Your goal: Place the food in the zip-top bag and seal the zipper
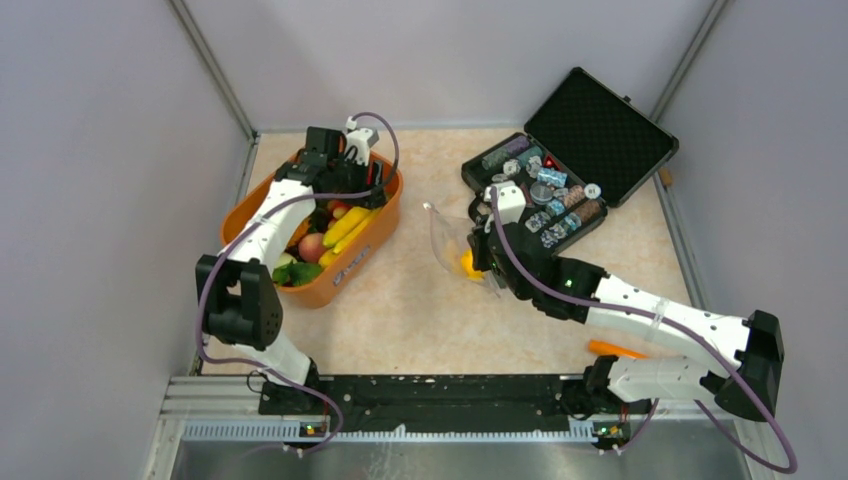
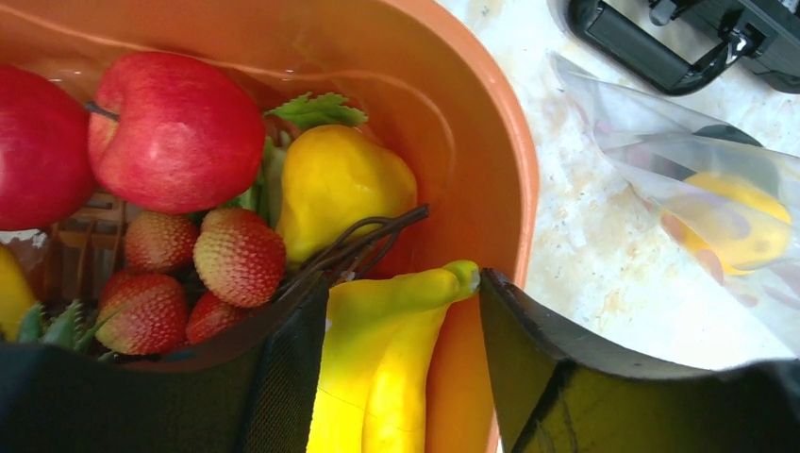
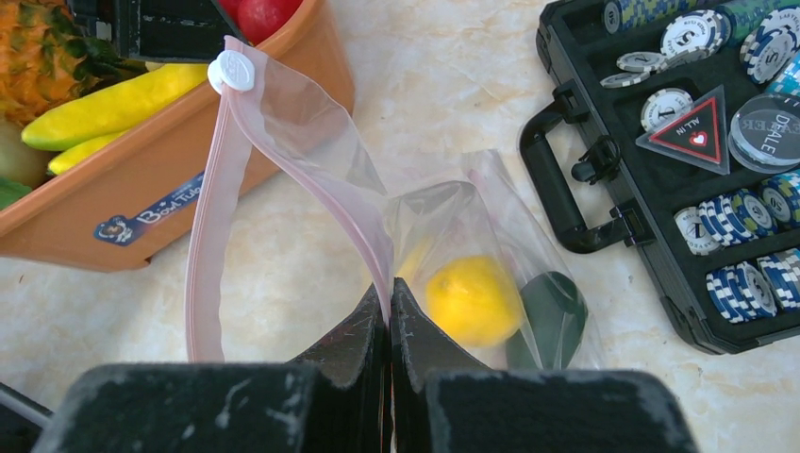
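Note:
I should keep my left gripper low in the orange basket next and close its fingers on the stem end of the bananas, which is already between them.
My left gripper reaches into the orange basket and is open, its fingers on either side of the yellow bananas; the banana tip touches the right finger. Red apples, strawberries and a yellow fruit lie beside them. My right gripper is shut on the pink zipper edge of the clear zip-top bag, holding its mouth open towards the basket. A yellow lemon and a dark green piece lie inside the bag.
An open black case of chips stands at the back right, close beside the bag. An orange piece lies on the table near the right arm's base. Grey walls close in the left, back and right sides.

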